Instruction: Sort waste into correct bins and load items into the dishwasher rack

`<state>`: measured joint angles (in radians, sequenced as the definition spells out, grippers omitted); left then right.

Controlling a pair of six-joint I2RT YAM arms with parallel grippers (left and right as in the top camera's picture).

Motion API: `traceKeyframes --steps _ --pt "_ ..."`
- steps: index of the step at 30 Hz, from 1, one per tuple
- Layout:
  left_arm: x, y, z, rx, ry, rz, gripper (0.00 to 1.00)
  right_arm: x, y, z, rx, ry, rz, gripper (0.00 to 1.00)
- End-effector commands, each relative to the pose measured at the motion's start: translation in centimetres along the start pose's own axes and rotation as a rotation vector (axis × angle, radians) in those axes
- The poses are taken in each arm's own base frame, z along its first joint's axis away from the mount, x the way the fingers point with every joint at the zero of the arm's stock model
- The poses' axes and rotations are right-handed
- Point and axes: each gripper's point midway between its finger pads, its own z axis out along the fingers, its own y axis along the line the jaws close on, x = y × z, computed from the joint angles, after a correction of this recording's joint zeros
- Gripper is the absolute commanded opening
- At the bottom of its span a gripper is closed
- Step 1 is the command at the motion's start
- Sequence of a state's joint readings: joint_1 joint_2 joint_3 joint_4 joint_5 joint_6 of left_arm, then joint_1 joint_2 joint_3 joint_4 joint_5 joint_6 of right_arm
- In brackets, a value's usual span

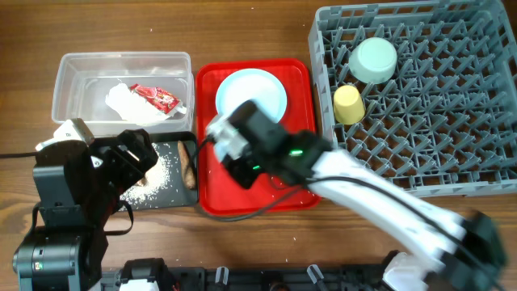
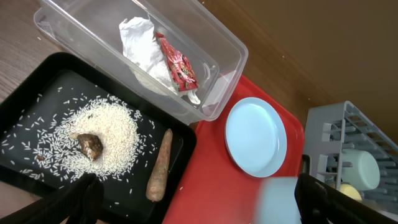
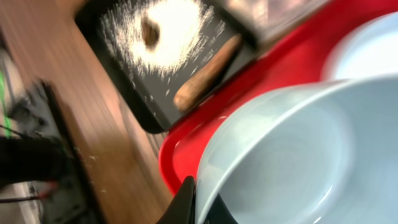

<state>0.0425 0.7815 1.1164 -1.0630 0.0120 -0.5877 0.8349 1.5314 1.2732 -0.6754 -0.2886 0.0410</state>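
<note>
My right gripper will next carry the bowl to the right in the overhead view, then tilt it and let it go by the yellow cup, where the rack has empty slots.
My right gripper [image 3: 202, 200] is shut on the rim of the smaller light blue bowl [image 3: 298, 155], one finger inside and one outside, above the red tray [image 3: 186, 140]. From overhead that gripper [image 1: 236, 162] sits over the tray's left half and hides the bowl. The light blue plate [image 1: 250, 95] lies on the tray behind it. My left gripper [image 2: 199, 208] hangs open over the black tray [image 2: 31, 99], which holds white crumbs with a brown lump [image 2: 90, 144] and the brown stick [image 2: 159, 167]. The napkin [image 2: 140, 43] and red wrapper [image 2: 177, 65] lie in the clear tub [image 2: 230, 53].
The grey dishwasher rack [image 1: 420, 121] stands at the right, with the pale green bowl [image 1: 373, 60] and the yellow cup [image 1: 348, 104] near its left edge. The red tray [image 1: 300, 89] lies between the rack and the two bins.
</note>
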Motion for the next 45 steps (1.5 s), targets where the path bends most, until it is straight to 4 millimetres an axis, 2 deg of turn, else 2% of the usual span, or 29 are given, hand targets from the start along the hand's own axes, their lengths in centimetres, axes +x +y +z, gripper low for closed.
traceKeyframes --steps 1,4,6,9,11,15,21,26,29,34,37,42,45 --pt "-0.3 0.3 0.0 -0.012 -0.013 0.006 1.0 -1.5 -2.0 -8.1 -0.015 -0.138 0.161 0.04" --pt "-0.3 0.3 0.0 -0.012 -0.013 0.006 1.0 -0.1 -2.3 -13.3 -0.192 -0.187 0.245 0.04" --pt "-0.2 0.3 0.0 -0.011 -0.013 0.006 1.0 1.5 -3.2 -15.9 -0.296 -0.208 0.312 0.04" --pt "-0.2 0.3 0.0 -0.011 -0.013 0.006 1.0 3.5 -4.8 -18.6 -0.375 -0.274 0.379 0.04" --pt "-0.2 0.3 0.0 -0.011 -0.013 0.006 1.0 4.6 -6.6 -19.2 -0.356 -0.304 0.436 0.04" --pt "-0.2 0.3 0.0 -0.011 -0.013 0.006 1.0 7.3 -11.1 -19.6 -0.299 -0.371 0.588 0.04" --pt "-0.3 0.3 0.0 -0.012 -0.013 0.006 1.0 9.6 -15.4 -18.9 -0.349 -0.462 0.754 0.04" --pt "-0.2 0.3 0.0 -0.011 -0.013 0.006 1.0 10.7 -18.5 -17.6 -0.362 -0.46 0.839 0.04" --pt "-0.2 0.3 0.0 -0.011 -0.013 0.006 1.0 11.5 -20.9 -15.9 -0.383 -0.445 0.91 0.04" --pt "-0.2 0.3 0.0 -0.011 -0.013 0.006 1.0 12.8 -23.2 -14.3 -0.382 -0.419 1.017 0.04" --pt "-0.2 0.3 0.0 -0.011 -0.013 0.006 1.0 14.8 -24.7 -13.8 -0.294 -0.365 1.084 0.04" --pt "-0.2 0.3 0.0 -0.011 -0.013 0.006 1.0 17.4 -26.3 -14.6 -0.196 -0.348 1.148 0.08" --pt "-0.2 0.3 0.0 -0.011 -0.013 0.006 1.0 18.2 -26.9 -15.2 -0.17 -0.357 1.175 0.16"
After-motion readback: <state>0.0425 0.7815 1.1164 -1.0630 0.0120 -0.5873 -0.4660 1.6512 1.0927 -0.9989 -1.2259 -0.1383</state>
